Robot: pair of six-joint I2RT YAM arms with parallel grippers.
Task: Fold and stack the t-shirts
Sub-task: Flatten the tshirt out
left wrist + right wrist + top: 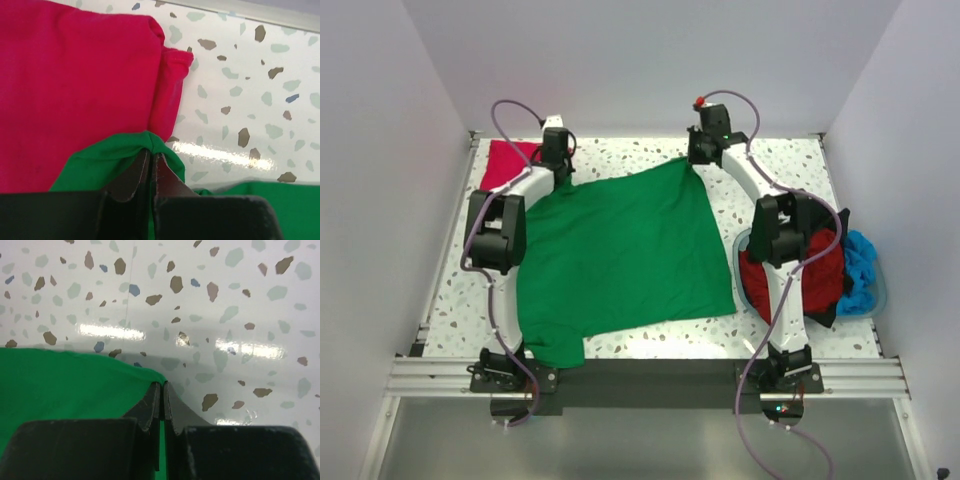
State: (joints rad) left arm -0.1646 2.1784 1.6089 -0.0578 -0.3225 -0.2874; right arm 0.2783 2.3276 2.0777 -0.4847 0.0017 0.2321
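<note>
The green shirt's corner overlaps the folded pinkish crimson t-shirt [505,163], so my left gripper needs to move back over the green shirt's spread side [540,246] next and let go of the corner there.
A bright green t-shirt [620,255] lies spread across the middle of the table. My left gripper [558,172] is shut on its far left corner [125,155], right beside a folded pinkish crimson t-shirt [505,163] that fills the left of the left wrist view [75,85]. My right gripper [698,157] is shut on the green shirt's far right corner [75,385], held low over the speckled table. More t-shirts, dark red [825,275], black and blue [860,265], are heaped at the right.
A light-blue round basket [877,300] at the right edge holds the heap of shirts. White walls enclose the table on three sides. A metal rail [640,378] runs along the near edge by the arm bases.
</note>
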